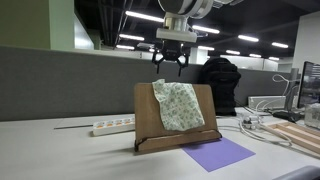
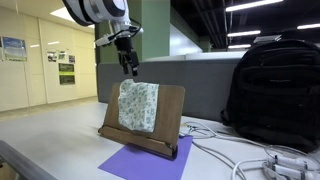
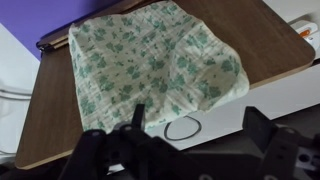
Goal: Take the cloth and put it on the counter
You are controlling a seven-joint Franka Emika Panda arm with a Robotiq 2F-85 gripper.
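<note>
The exposed bit of the cloth sticks out past the board's edge, below my gripper and toward the power strip. My gripper will move down onto the cloth's top corner (image 1: 159, 83) (image 3: 236, 86) next.
The cloth (image 1: 178, 105) is cream-white with a green speckled pattern. It hangs draped over the brown wooden board stand (image 1: 145, 115), which stands on the light grey counter (image 1: 60, 150); the cloth also shows in an exterior view (image 2: 137, 105). My gripper (image 1: 170, 63) hovers just above the stand's top edge, open and empty, with its fingers pointing down; it also shows in an exterior view (image 2: 127, 68). In the wrist view the cloth (image 3: 150, 60) lies spread on the board (image 3: 60, 110), and my open fingers (image 3: 195, 125) are near its lower edge, apart from it.
A purple sheet (image 1: 218, 153) lies on the counter in front of the stand. A white power strip (image 1: 112, 125) lies beside the stand. A black backpack (image 2: 272, 90) and white cables (image 2: 225, 150) are near it. A black ring (image 3: 183, 128) lies on the counter below the gripper.
</note>
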